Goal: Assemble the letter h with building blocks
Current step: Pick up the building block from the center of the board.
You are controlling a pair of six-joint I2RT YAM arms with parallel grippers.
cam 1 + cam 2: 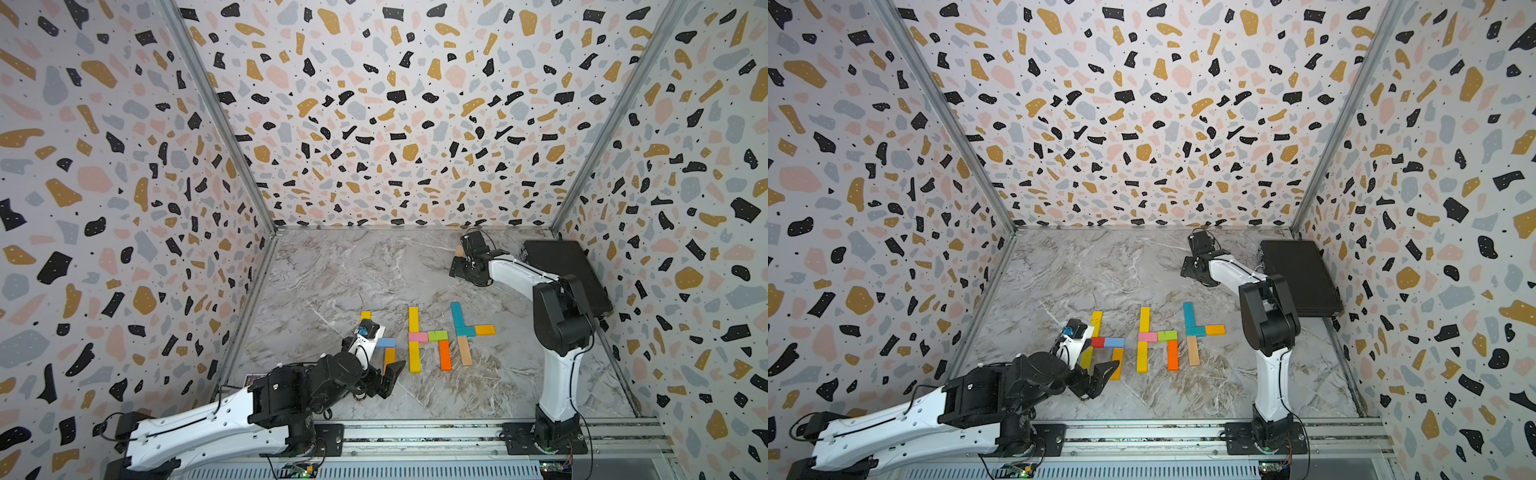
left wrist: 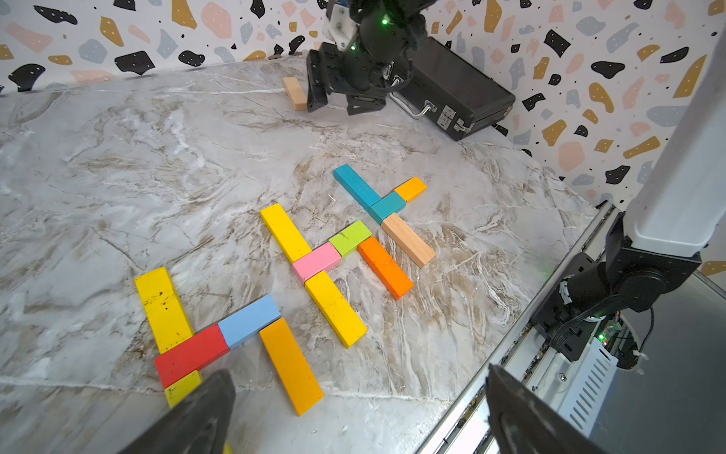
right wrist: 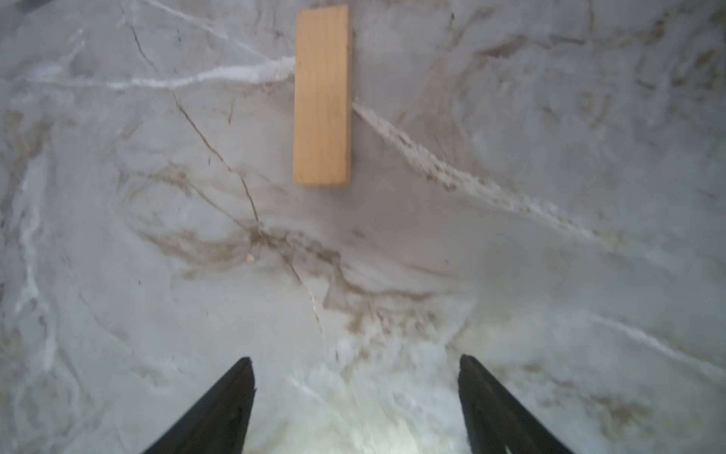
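The block lies farther outward and below my open fingers, so my right gripper needs to reach outward and down to close on the loose wooden block's middle [image 1: 459, 250] [image 3: 323, 98].
Building blocks lie flat on the marble table in three groups. The left group has a yellow block [image 2: 163, 306], a red one [image 2: 192, 353], a blue one [image 2: 249, 320] and an amber one [image 2: 290, 365]. The middle group [image 1: 428, 338] is yellow, pink, green and orange. The right group [image 1: 467, 331] is teal, orange and plain wood. A loose wooden block [image 3: 322, 94] lies at the back. My right gripper [image 3: 355, 365] hovers open just beside it, empty. My left gripper [image 2: 359, 377] is wide open above the front of the left group, holding nothing.
A closed black case [image 1: 569, 274] lies along the right wall, behind the right arm. A metal rail [image 1: 415, 432] carrying both arm bases runs along the front edge. Patterned walls close in the table on three sides.
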